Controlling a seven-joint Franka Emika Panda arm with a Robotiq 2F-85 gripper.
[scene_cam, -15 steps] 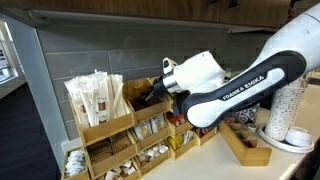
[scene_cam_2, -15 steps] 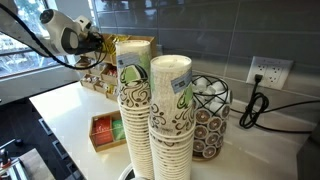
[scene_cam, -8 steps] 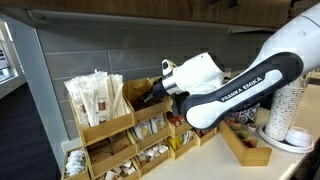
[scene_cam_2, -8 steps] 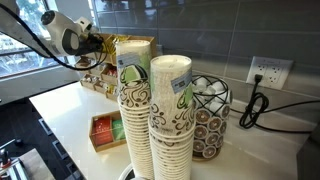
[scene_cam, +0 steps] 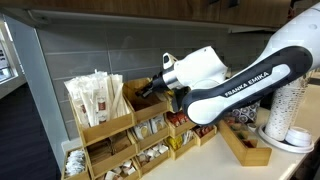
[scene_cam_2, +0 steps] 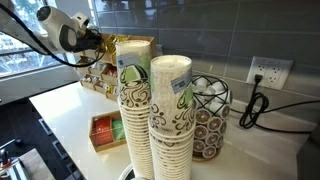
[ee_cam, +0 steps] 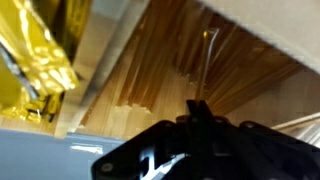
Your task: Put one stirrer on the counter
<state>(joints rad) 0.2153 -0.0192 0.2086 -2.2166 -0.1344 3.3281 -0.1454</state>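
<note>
A wooden compartment of the organiser (scene_cam_2: 82,112) is below my gripper. My gripper will next pull back from the organiser's upper section, lower the stirrer to the bare counter in front of the organiser and let it go.
A wooden organiser (scene_cam: 110,130) stands against the grey tiled wall on the pale counter (scene_cam_2: 60,105). Its upper compartment holds a bundle of thin wooden stirrers (ee_cam: 190,55). My gripper (scene_cam: 148,90) hangs at the mouth of that compartment and also shows in an exterior view (scene_cam_2: 100,42). In the wrist view my gripper (ee_cam: 197,108) has its jaws pressed together just over the bundle. One thin pale stirrer (ee_cam: 210,60) runs out from between the fingertips, apart from the rest.
Paper-wrapped sticks (scene_cam: 95,95) fill the organiser's neighbouring compartment. Gold packets (ee_cam: 40,50) sit in the bin beside the stirrers. Two tall paper cup stacks (scene_cam_2: 150,110), a wire pod basket (scene_cam_2: 212,115) and a small wooden tray (scene_cam_2: 105,130) stand on the counter.
My gripper has risen slightly and drawn back a little from the stirrer compartment. Nothing else has moved.
</note>
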